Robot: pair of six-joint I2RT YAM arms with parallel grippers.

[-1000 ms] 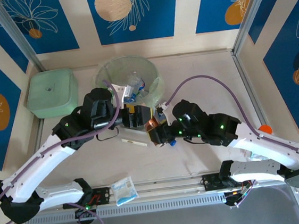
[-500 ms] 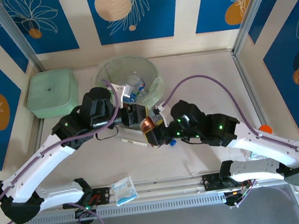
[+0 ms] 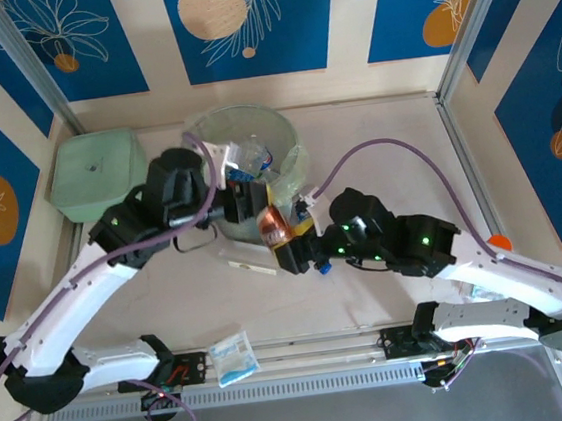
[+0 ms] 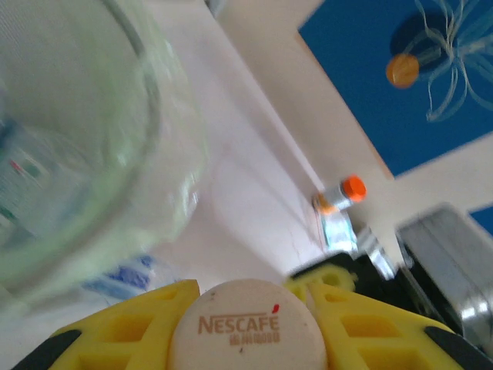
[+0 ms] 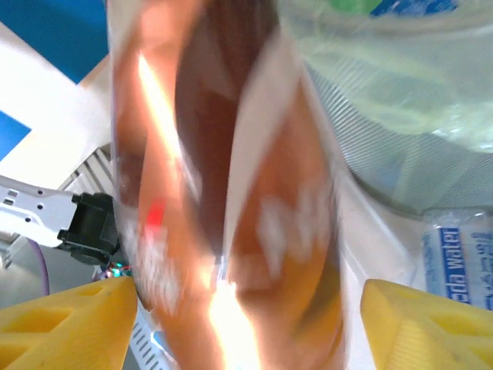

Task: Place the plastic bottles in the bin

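Note:
I should carry the brown-labelled bottle (image 3: 275, 229) outward over the bin's opening (image 3: 255, 153) with my left gripper and release it there, because the bottle hangs short of the bin's rim.
The brown-labelled bottle (image 3: 275, 229) hangs just in front of the bin (image 3: 237, 123). My left gripper (image 3: 255, 216) is shut on its white Nescafe cap (image 4: 245, 324), with a yellow finger pressed against each side. My right gripper (image 3: 293, 251) is open, its fingers (image 5: 69, 324) spread wide either side of the bottle's body (image 5: 231, 193). The pale-green bin wall (image 4: 115, 146) rises close by and holds several clear bottles (image 3: 255, 158). A blue-labelled water bottle (image 5: 462, 262) lies on the table at the bin's foot. An orange-capped bottle (image 3: 499, 243) sits at the right by the right arm.
A square pale-green lidded box (image 3: 99, 171) stands left of the bin. A white-and-blue packet (image 3: 233, 356) lies at the near edge, and a thin white strip (image 3: 252, 266) lies mid-table. Metal frame posts (image 3: 460, 46) bound the corners.
The brown bottle went from my right gripper to my left gripper. The right gripper's fingers have come off it.

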